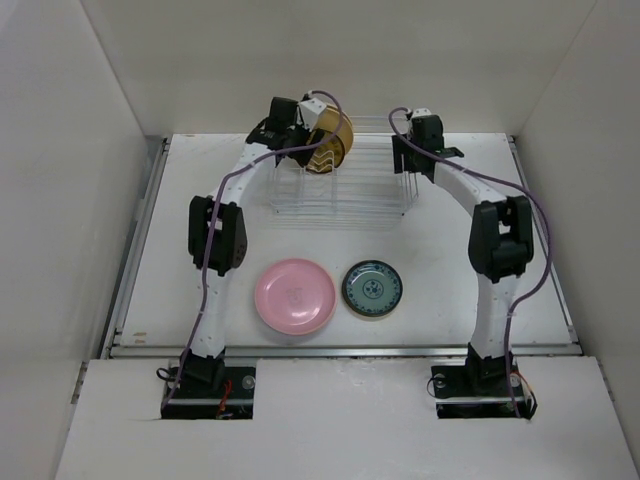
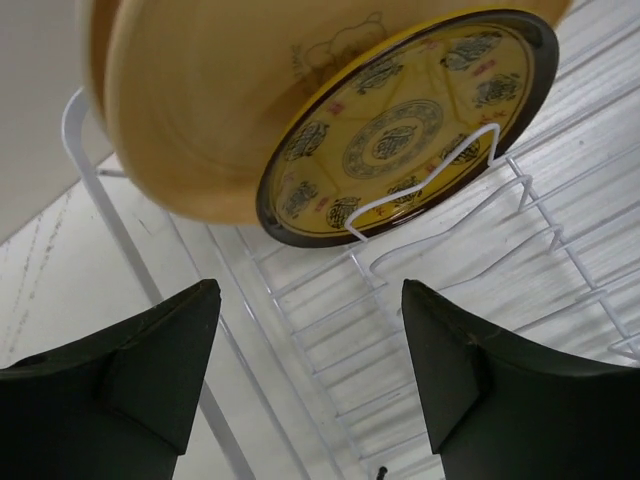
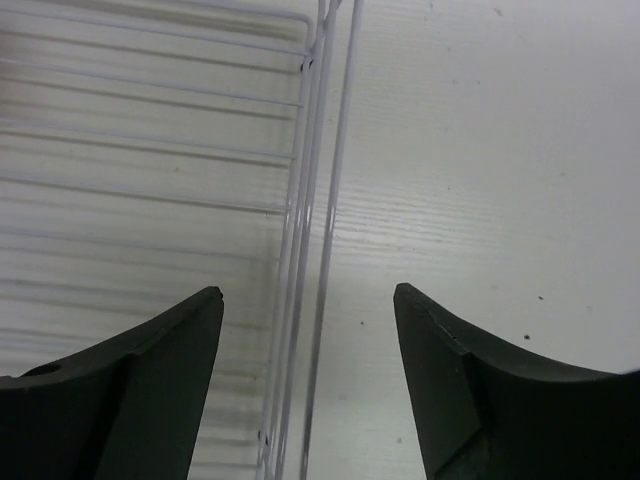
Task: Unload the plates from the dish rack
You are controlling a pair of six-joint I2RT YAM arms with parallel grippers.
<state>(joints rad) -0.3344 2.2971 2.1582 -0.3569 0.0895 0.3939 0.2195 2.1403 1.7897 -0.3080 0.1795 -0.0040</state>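
My right gripper will go across the dish rack's empty wires and onto the amber-brown plate's exposed rim (image 1: 344,151). That rim is to the gripper's left in the top view, clear of the wire divider.
The wire dish rack (image 1: 345,190) stands at the back middle of the table. At its left end stand two plain yellow-tan plates (image 1: 343,135) and a smaller amber-brown patterned plate (image 1: 322,158). In the left wrist view the tan plates (image 2: 190,110) and the patterned plate (image 2: 400,130) lean behind a wire divider (image 2: 440,170). My left gripper (image 1: 305,130) (image 2: 310,300) is open and empty just short of them. My right gripper (image 1: 410,165) (image 3: 308,300) is open, its fingers either side of the rack's right end wall (image 3: 310,200). A pink plate (image 1: 295,296) and a dark teal patterned plate (image 1: 372,288) lie flat on the table in front.
White walls enclose the table on the left, right and back. The rest of the rack, right of the three plates, holds nothing. A raised edge (image 1: 340,350) runs along the table's near side in front of the arm bases.
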